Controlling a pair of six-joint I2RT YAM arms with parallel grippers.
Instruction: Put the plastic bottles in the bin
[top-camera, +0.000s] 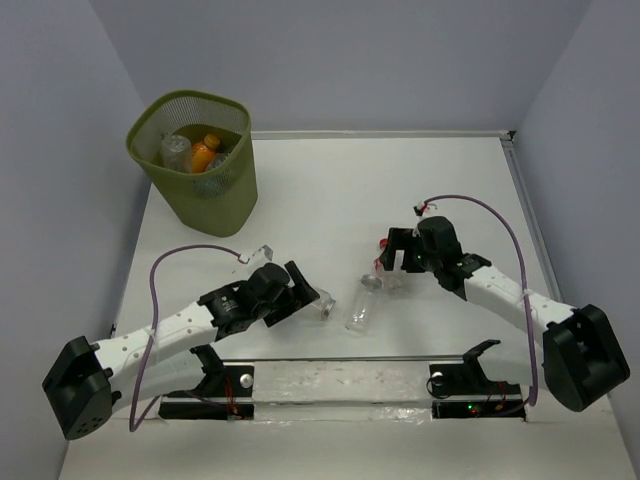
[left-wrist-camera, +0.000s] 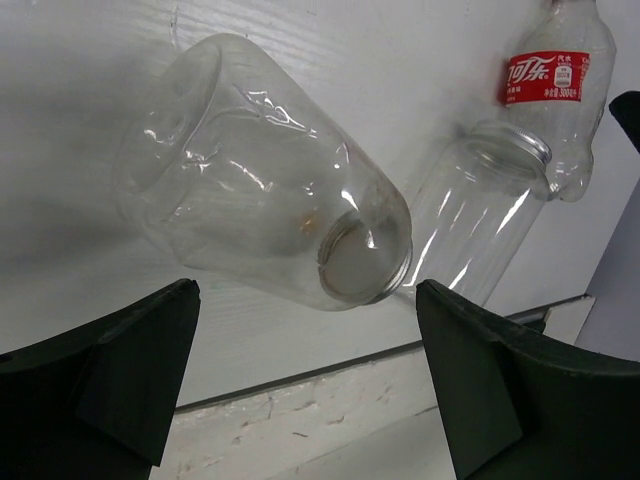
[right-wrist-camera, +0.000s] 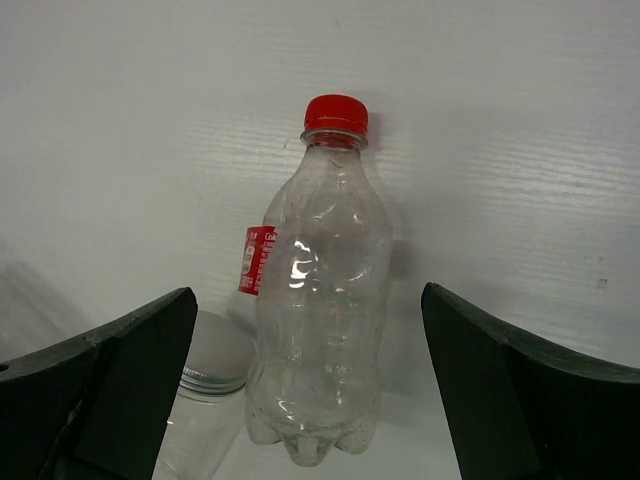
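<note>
I should lower my right gripper over the bottle's clear body just below the red label (top-camera: 390, 277) (right-wrist-camera: 325, 312) and close it. The red-capped bottle lies lengthwise between my open fingers.
The olive-green mesh bin (top-camera: 198, 165) stands at the far left and holds several plastic bottles, one of them orange (top-camera: 205, 153). A wide clear bottle (left-wrist-camera: 265, 225) lies on the table just ahead of my open left gripper (left-wrist-camera: 305, 290), which holds nothing. Beside it lies a slim clear bottle with a silver cap (left-wrist-camera: 480, 225) (top-camera: 361, 308) (right-wrist-camera: 200, 410). A red-capped, red-labelled cola bottle (right-wrist-camera: 325, 300) (left-wrist-camera: 560, 90) lies between the wide-apart fingers of my open right gripper (right-wrist-camera: 308, 295) (top-camera: 385, 263), untouched by them. The left gripper (top-camera: 312, 290) points right towards these bottles.
A white table (top-camera: 330, 190) is enclosed by grey walls, with the bin on its far left corner. A clear strip (top-camera: 340, 380) runs along the near edge between the two arm mounts. Purple cables loop over both arms.
</note>
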